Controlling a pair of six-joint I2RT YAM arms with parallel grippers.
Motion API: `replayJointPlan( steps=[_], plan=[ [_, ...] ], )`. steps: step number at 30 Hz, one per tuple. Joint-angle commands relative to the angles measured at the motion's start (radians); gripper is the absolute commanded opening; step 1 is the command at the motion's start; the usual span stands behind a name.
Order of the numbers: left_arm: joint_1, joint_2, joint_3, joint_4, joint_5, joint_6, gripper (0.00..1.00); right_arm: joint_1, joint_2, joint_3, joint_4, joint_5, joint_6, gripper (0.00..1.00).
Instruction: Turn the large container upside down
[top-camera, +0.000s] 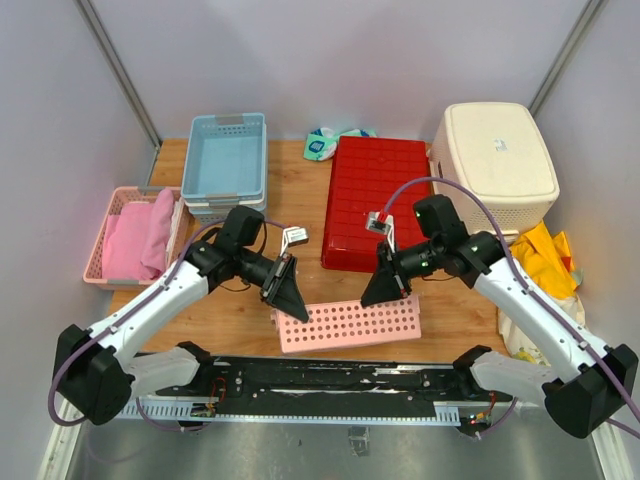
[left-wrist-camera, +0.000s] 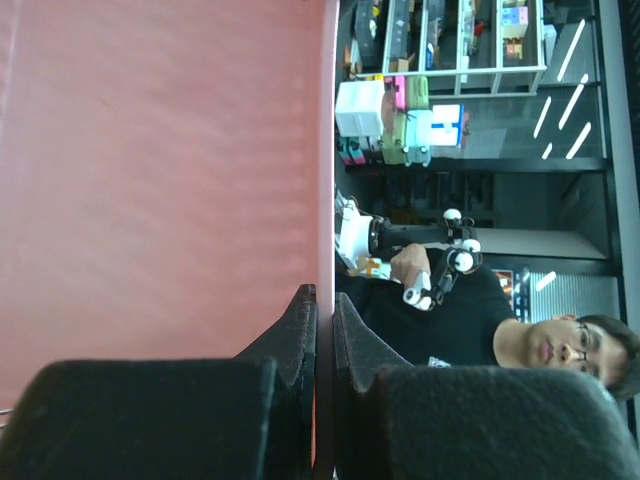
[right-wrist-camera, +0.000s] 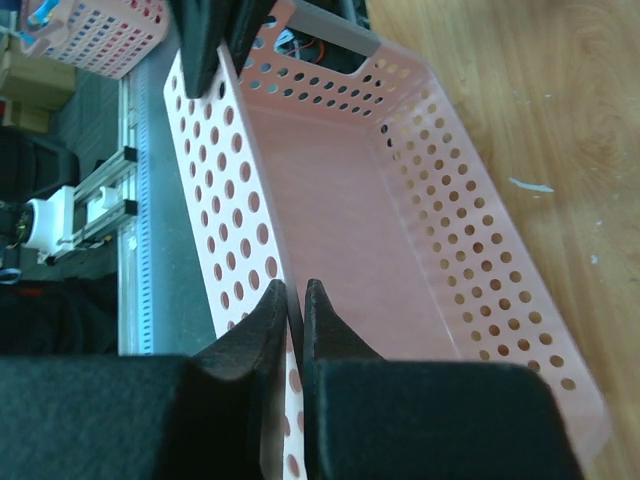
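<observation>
My right gripper will next swing outward and down toward the tabletop by the red bin, and release the rim of the container, whose opening is sideways.
The large container is a pink perforated basket (top-camera: 350, 322) at the near edge of the table, tipped on its long side with the holed wall facing up. My left gripper (top-camera: 288, 290) is shut on its long upper rim, near the left end. My right gripper (top-camera: 386, 285) is shut on its long upper rim, near the right end. In the left wrist view my gripper (left-wrist-camera: 325, 312) pinches the thin pink wall (left-wrist-camera: 160, 170). In the right wrist view my gripper (right-wrist-camera: 295, 300) clamps the basket's rim (right-wrist-camera: 262, 200); the basket's inside (right-wrist-camera: 340, 190) faces the camera, and the left fingers (right-wrist-camera: 215, 40) show at the far end.
A red bin (top-camera: 375, 200) lies upside down behind the basket. Stacked blue baskets (top-camera: 225, 160) stand back left, a cream lidded bin (top-camera: 495, 155) back right. A small pink basket with cloth (top-camera: 135, 235) is at the left, a yellow cloth (top-camera: 548, 260) at the right. A metal rail (top-camera: 330, 385) runs along the near edge.
</observation>
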Motion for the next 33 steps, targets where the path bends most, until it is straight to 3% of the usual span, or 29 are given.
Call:
replayJointPlan(
  steps=[1,4,5,12,15,22,27,29,33],
  plan=[
    [0.0,0.038,0.082,0.012,-0.007,0.052,0.0,0.028,0.022,-0.019,-0.03,0.022,0.04,0.0],
    [0.0,0.067,0.103,-0.034,-0.035,0.088,0.0,0.027,0.041,-0.013,-0.025,0.045,0.104,0.0],
    [0.0,0.076,0.113,-0.06,-0.048,0.106,0.05,0.027,0.05,-0.009,-0.025,0.044,0.133,0.0],
    [0.0,0.071,0.222,-0.156,-0.255,0.147,0.8,-0.001,0.131,0.001,-0.057,0.064,0.288,0.0],
    [0.001,0.06,0.317,-0.22,-0.401,0.164,0.97,-0.042,0.182,0.002,-0.06,0.039,0.344,0.0],
    [0.007,0.003,0.537,-0.274,-0.788,0.142,0.99,-0.11,0.21,-0.082,0.235,-0.048,0.689,0.0],
    [0.007,-0.101,0.545,-0.19,-1.04,0.115,0.99,-0.099,0.238,-0.123,0.471,-0.05,0.926,0.0],
    [0.008,-0.137,0.539,-0.159,-1.081,0.12,0.99,-0.097,0.259,-0.136,0.548,-0.04,1.0,0.0],
    [0.007,-0.139,0.556,-0.179,-1.112,0.139,0.99,-0.107,0.331,-0.121,0.526,0.03,0.998,0.0]
  ],
)
